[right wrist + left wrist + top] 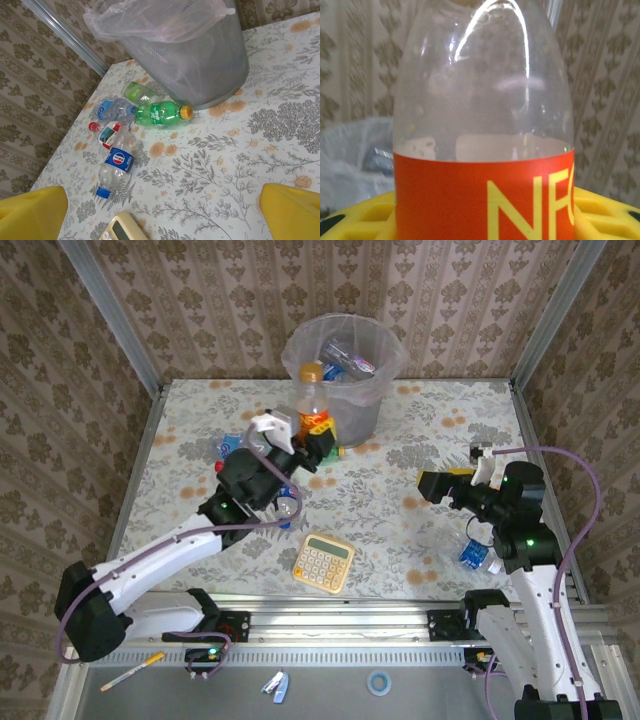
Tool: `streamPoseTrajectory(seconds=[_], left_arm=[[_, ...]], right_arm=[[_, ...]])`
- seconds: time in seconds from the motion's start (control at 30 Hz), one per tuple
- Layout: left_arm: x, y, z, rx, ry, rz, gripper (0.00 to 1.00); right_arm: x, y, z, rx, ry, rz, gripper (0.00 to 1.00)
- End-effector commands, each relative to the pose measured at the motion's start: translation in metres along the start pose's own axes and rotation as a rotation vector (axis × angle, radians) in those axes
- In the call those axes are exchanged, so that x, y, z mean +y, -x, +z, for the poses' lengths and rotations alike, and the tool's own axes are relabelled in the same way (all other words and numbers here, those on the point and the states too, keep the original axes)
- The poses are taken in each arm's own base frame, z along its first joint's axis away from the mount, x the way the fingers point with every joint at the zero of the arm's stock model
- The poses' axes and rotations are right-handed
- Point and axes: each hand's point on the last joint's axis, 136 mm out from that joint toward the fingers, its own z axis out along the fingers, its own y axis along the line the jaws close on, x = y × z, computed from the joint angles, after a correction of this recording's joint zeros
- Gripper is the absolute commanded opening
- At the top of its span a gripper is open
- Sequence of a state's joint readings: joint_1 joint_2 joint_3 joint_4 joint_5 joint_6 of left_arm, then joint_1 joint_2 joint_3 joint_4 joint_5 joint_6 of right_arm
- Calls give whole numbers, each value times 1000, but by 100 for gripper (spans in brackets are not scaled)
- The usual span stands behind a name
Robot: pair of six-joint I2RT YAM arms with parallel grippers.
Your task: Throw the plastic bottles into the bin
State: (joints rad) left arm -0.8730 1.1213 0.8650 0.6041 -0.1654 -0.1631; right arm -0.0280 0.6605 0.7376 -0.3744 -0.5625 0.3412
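Next, my left gripper goes up and moves outward over the bin's opening (347, 352) (366, 149) to let go of the bottle, since it is still short of the opening.
My left gripper (318, 437) is shut on an upright clear bottle with an orange label (314, 400), held just in front of the grey bin (372, 405). In the left wrist view that bottle (485, 150) stands between the yellow fingers (360, 215). The bin holds several bottles. My right gripper (447, 486) hangs open above bare table at the right, its yellow fingers (292, 212) wide apart. On the table left of the bin (200, 60) lie a green bottle (160, 114), a Pepsi bottle (116, 162), a red-capped bottle (107, 132) and a clear blue-labelled one (112, 107). Another blue-labelled bottle (475, 552) lies by the right arm.
A yellow calculator (323, 562) lies near the table's front edge, between the two arms. A pale green crushed bottle (137, 92) rests against the bin's base. Wallpapered walls and metal rails enclose the table on three sides.
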Motion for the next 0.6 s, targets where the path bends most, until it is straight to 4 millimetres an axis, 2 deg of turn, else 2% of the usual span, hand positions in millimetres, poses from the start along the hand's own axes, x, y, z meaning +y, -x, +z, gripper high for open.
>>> streamPoseTrajectory(seconds=[0.0, 0.17, 0.3, 0.43, 0.57], left_arm=[[0, 64, -14, -253, -19, 39, 48], [0, 83, -19, -335, -25, 62, 49], [4, 85, -12, -347, -24, 67, 50], [11, 83, 2, -334, -24, 60, 50], [23, 74, 27, -297, -18, 53, 50]], right_arm=[[3, 1, -1, -15, 14, -31, 100], [2, 3, -1, -20, 5, -34, 100], [2, 5, -3, -29, -2, -41, 100], [3, 8, -4, -34, -7, -48, 100], [4, 10, -6, -39, -10, -60, 100]])
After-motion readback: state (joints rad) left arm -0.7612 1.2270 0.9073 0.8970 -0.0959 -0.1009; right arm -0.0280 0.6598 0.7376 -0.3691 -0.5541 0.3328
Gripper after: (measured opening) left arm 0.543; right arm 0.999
